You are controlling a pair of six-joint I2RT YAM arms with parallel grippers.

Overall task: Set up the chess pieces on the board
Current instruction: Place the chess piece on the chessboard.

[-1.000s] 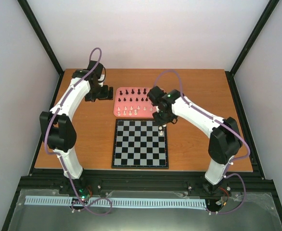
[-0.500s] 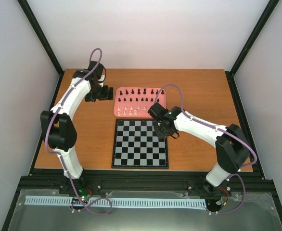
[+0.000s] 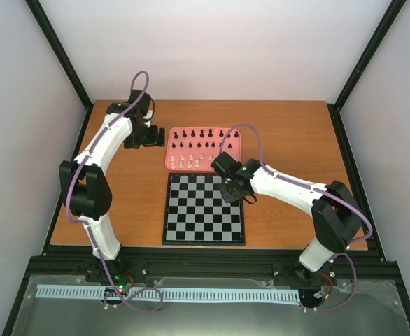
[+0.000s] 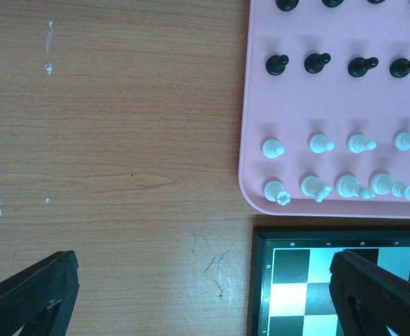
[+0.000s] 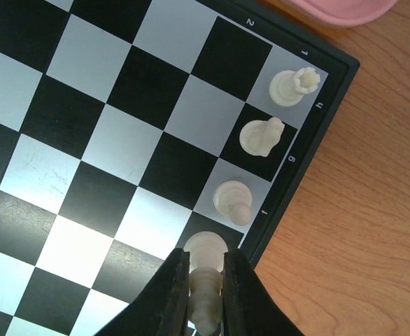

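Note:
I will next lower the cream-white piece (image 5: 206,280) with my right gripper onto the dark edge square beside the bishop and release it there. The rook, knight and bishop already line that edge of the board.
The board (image 3: 205,208) lies at the table's front edge. My right gripper (image 3: 234,190) is over its far right corner, shut on a cream-white piece (image 5: 206,280). The piece's base is on or just above a dark edge square. Three white pieces stand in that edge column: a rook (image 5: 294,87), a knight (image 5: 261,136) and a bishop (image 5: 233,199). My left gripper (image 3: 149,136) hangs open and empty (image 4: 203,260) over bare table, left of the pink tray (image 4: 250,105). The tray holds several white pieces (image 4: 273,148) and black pieces (image 4: 277,64).
The pink tray (image 3: 171,162) sits just behind the board, its near edge close to the board's far border (image 4: 261,280). Bare wooden table (image 3: 296,126) lies on both sides. Black frame posts stand at the table's corners.
My right arm has swung from the tray's right end down and toward me to the board's far right corner, carrying the white piece. The left arm has not moved.

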